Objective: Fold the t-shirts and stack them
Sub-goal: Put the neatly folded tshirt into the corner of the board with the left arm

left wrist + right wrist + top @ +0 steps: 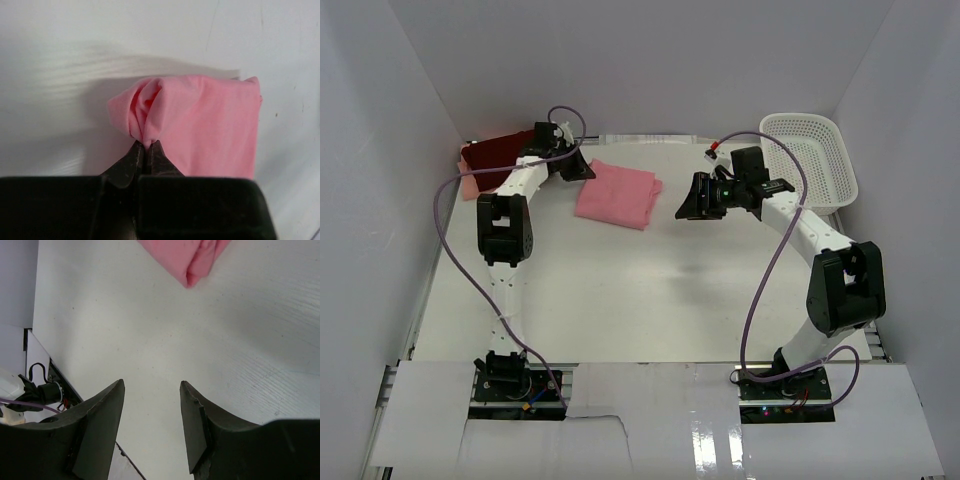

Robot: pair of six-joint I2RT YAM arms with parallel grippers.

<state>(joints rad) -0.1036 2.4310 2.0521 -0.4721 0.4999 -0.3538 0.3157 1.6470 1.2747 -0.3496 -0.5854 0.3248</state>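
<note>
I will next move my left gripper to the left in the top view and release the pink t-shirt on top of the maroon-red t-shirt, since that one already tops a stack.
A folded salmon-pink t-shirt lies on the white table toward the back centre. My left gripper is at its left corner, shut on a pinched fold of the cloth. In the left wrist view the gripper's jaws meet on the bunched edge of the pink t-shirt. A dark maroon-red t-shirt sits at the back left, with a pale peach-pink t-shirt showing beneath it. My right gripper hovers open to the right of the pink t-shirt. In the right wrist view this gripper is empty, and a corner of the t-shirt shows ahead.
A white mesh basket stands at the back right corner. White walls close in the table on the left, back and right. The purple cables of both arms loop over the table.
</note>
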